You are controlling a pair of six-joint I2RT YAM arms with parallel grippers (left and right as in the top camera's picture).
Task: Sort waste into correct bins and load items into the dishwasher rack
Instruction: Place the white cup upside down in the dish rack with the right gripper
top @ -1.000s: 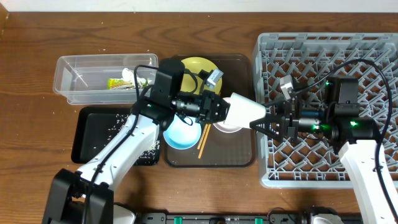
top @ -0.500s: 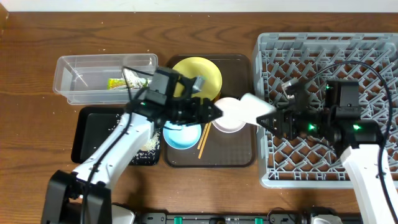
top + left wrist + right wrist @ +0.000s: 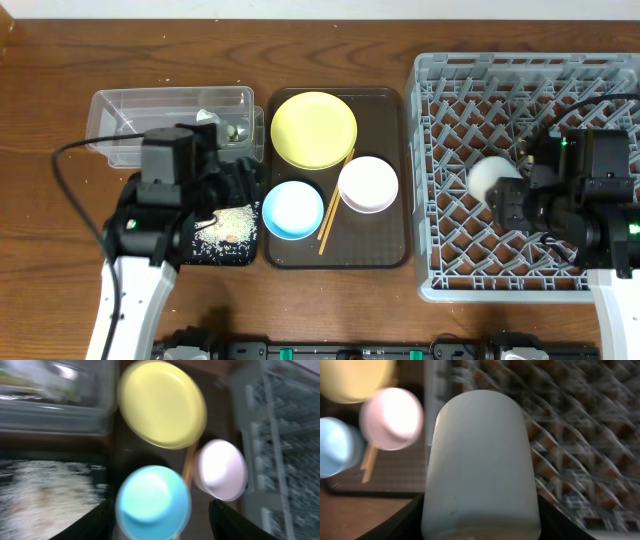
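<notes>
I will carry the small white cup [image 3: 493,178] in my right gripper back toward the grey rack's near part next, because that part is empty. Then I will lower the cup between the rack's wires.
My right gripper [image 3: 480,522] is shut on the small white cup [image 3: 480,460] and holds it over the grey dishwasher rack [image 3: 520,60], left of its middle; the cup [image 3: 493,178] lies on its side there. My left gripper [image 3: 157,527] is open and empty left of the light blue bowl [image 3: 152,502], its arm over the black tray [image 3: 140,215] with rice grains [image 3: 225,225]. The yellow plate [image 3: 313,130], blue bowl [image 3: 292,210], white bowl [image 3: 367,184] and chopsticks [image 3: 334,203] lie on the brown tray [image 3: 390,250].
The clear tub [image 3: 130,115] stands behind the black tray; my left arm hides most of what is in it. The rack fills the right side of the table. Bare wood shows along the far edge and far left.
The cup passed from my left gripper to my right. The left arm drew back left over the black tray. The right arm carried the cup right, over the rack.
</notes>
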